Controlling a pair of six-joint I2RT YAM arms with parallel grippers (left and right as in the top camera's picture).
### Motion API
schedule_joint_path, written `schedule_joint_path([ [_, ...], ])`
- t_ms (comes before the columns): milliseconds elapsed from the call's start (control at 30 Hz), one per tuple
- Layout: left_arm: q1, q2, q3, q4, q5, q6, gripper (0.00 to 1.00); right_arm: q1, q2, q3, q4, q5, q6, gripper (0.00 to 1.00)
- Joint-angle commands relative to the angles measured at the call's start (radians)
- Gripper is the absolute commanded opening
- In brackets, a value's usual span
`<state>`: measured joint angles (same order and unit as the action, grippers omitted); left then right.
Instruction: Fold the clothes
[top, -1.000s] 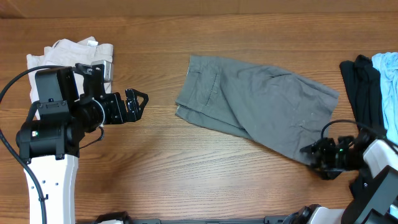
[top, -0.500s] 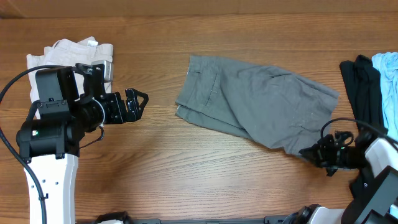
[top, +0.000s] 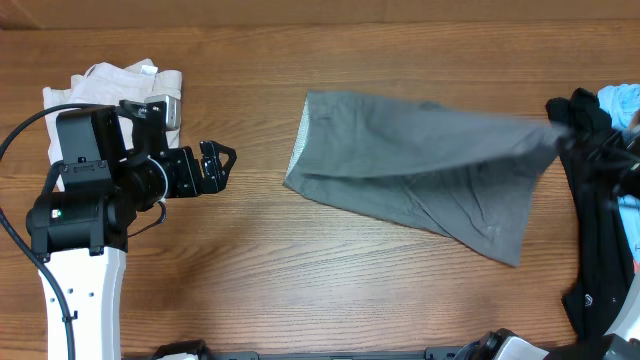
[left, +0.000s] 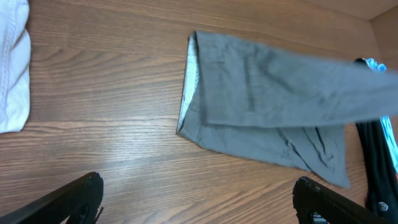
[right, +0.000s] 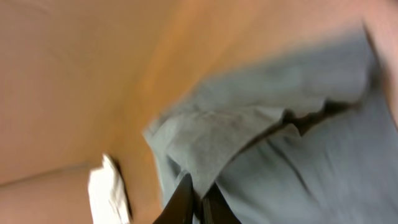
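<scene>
My right gripper carries the hem outward and down next and lets go of it clear of the other leg, since bare wood beyond the shorts (top: 516, 82) lies outward and below.
The grey shorts (top: 420, 170) lie mid-table, waistband to the left with the pale lining showing at its edge. Their right leg is lifted off the wood and pulled taut toward the far right. My right gripper (top: 575, 140), blurred at the right edge, is shut on that leg's hem; in the right wrist view the closed fingers (right: 198, 202) pinch a fold of the grey shorts (right: 261, 124). My left gripper (top: 222, 167) hangs open over bare wood left of the shorts. In the left wrist view the left gripper (left: 199, 199) has nothing between its fingers and the shorts (left: 261, 99) lie ahead.
Cream-white shorts (top: 110, 90) are bunched at the far left behind my left arm, also in the left wrist view (left: 12, 68). A black garment (top: 590, 210) and a light blue one (top: 620, 100) lie at the right edge.
My right gripper shut on the shorts' near-right hem, then swung up and toward the far right, lifting that leg. The left arm has not moved.
</scene>
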<state>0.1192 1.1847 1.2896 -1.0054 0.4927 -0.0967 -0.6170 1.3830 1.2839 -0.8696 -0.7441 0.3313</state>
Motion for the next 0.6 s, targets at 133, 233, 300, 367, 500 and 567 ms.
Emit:
schedule_joint_path([
  [133, 0.003, 0.006, 0.022, 0.001, -0.013, 0.023, 1.00, 0.136, 0.114, 0.029, 0.294, 0.025, 0.303, 0.04],
  [233, 0.003, 0.006, 0.022, -0.004, -0.013, 0.023, 1.00, 0.200, 0.207, 0.029, 0.372, 0.072, 0.302, 0.04],
  [300, -0.002, 0.006, 0.022, -0.008, -0.016, 0.024, 1.00, 0.228, 0.256, 0.029, 0.446, 0.109, 0.302, 0.04],
  [367, -0.018, 0.007, 0.022, -0.008, -0.026, 0.024, 1.00, 0.245, 0.303, 0.029, 0.526, 0.133, 0.308, 0.04],
  [500, -0.072, 0.018, 0.022, -0.002, -0.067, 0.028, 1.00, 0.253, 0.380, 0.029, 0.628, 0.190, 0.347, 0.04],
  [567, -0.106, 0.026, 0.022, -0.005, -0.105, 0.031, 1.00, 0.245, 0.400, 0.029, 0.648, 0.223, 0.346, 0.08],
])
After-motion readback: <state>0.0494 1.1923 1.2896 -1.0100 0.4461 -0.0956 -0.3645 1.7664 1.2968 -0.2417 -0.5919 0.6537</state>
